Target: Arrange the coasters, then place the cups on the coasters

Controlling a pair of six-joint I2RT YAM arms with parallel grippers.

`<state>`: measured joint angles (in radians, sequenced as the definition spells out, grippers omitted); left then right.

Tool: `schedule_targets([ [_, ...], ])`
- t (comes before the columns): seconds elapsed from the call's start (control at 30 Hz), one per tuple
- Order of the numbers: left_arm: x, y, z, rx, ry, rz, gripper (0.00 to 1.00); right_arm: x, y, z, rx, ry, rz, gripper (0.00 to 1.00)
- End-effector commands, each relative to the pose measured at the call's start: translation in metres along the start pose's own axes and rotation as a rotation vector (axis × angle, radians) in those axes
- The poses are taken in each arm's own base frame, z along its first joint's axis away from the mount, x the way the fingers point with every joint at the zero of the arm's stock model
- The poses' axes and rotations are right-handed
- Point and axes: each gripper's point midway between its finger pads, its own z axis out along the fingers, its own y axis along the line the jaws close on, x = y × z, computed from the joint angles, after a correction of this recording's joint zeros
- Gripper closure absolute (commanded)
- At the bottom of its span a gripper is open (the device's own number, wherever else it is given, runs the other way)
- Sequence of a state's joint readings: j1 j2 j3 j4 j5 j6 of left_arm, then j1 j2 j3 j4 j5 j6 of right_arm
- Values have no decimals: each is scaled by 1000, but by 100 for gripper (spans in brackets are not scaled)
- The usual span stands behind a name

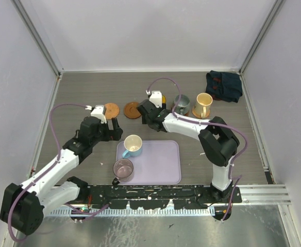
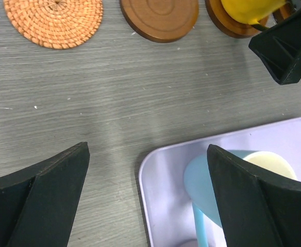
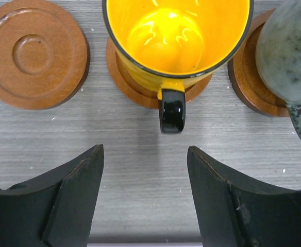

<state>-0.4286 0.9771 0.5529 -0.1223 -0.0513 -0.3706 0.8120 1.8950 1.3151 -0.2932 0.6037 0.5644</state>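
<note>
Next, my left gripper moves back over the tray, turning on the way, to straddle the blue handle [image 1: 125, 154] [image 2: 200, 226].
A yellow cup [image 3: 176, 36] stands on a brown coaster [image 3: 135, 87], its black handle [image 3: 172, 110] pointing at my right gripper [image 3: 145, 154]. That gripper is open just short of the handle and touches nothing. Left of the cup lies a bare coaster [image 3: 34, 54]. To its right a grey-green cup [image 3: 289, 51] stands on another coaster [image 3: 246, 77]. A cream cup [image 1: 203, 104] stands further right. My left gripper [image 2: 148, 154] is open above the corner of the lavender tray [image 2: 166, 170], beside the white and blue cup [image 2: 212, 185]. A purple cup [image 1: 123, 168] is also in the tray.
A woven orange coaster [image 2: 55, 20] lies at the left end of the row, next to the bare wooden one [image 2: 160, 18]. A dark folded cloth [image 1: 223, 85] sits at the back right. White walls enclose the table on three sides.
</note>
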Motion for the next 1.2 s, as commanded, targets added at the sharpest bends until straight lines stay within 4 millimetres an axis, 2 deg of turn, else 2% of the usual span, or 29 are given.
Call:
schedule_targets([
  [0.0,2,-20,-15,102,15,37,2,-32,-3,-36,-29,-75,71,29],
  [0.13,3,-45,-31,211,-5,82,2,-47,-18,-57,-22,-123,106,29],
  [0.3,10,-65,-42,301,10,134,2,-72,-44,-89,-1,-213,159,27],
  [0.53,49,-84,-48,324,164,211,2,-89,-77,-120,38,-300,199,24],
  [0.73,69,-77,-45,235,218,241,2,-87,-86,-128,28,-312,220,24],
  [1.07,75,-68,-36,179,234,249,0,-71,-87,-122,18,-287,216,24],
  [1.17,77,-66,-32,162,244,255,3,-68,-85,-121,10,-276,213,23],
])
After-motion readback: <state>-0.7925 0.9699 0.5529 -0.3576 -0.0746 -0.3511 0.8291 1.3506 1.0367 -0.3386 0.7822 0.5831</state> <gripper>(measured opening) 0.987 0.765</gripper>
